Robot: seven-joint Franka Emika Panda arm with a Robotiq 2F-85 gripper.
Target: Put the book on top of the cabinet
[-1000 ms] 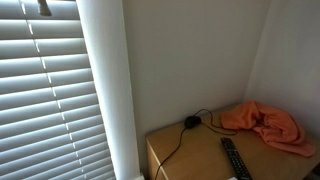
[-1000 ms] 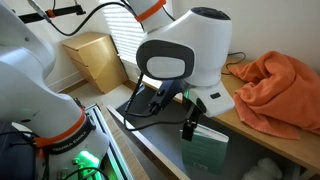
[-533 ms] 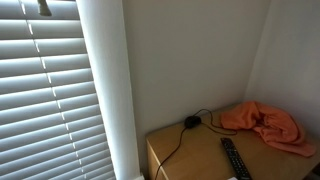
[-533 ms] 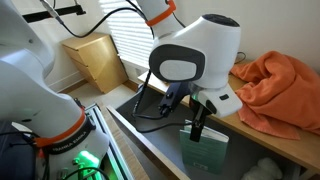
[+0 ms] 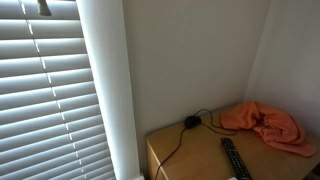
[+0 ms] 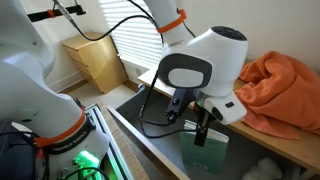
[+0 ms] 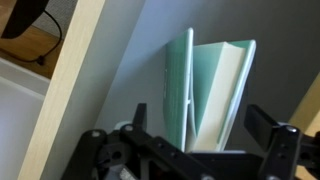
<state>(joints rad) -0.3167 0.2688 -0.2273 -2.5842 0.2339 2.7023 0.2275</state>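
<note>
My open gripper lowers over the book's upper edge just below next, until both covers of the book sit between its fingers, and then closes.
A pale green book stands upright in the open drawer below the wooden cabinet top. In the wrist view the book stands slightly fanned, its pages showing. My gripper hangs just above the book's top edge. It is open, and in the wrist view my gripper has one finger on each side of the book with a gap on both sides. The cabinet top also shows in an exterior view; the book and gripper are out of sight there.
An orange cloth, a black remote and a black cable with a plug lie on the cabinet top. A small wooden cabinet stands by the window blinds. The wall is close behind.
The arm has moved slightly right and lowered, keeping the open gripper over the book's top edge. The book has not moved.
</note>
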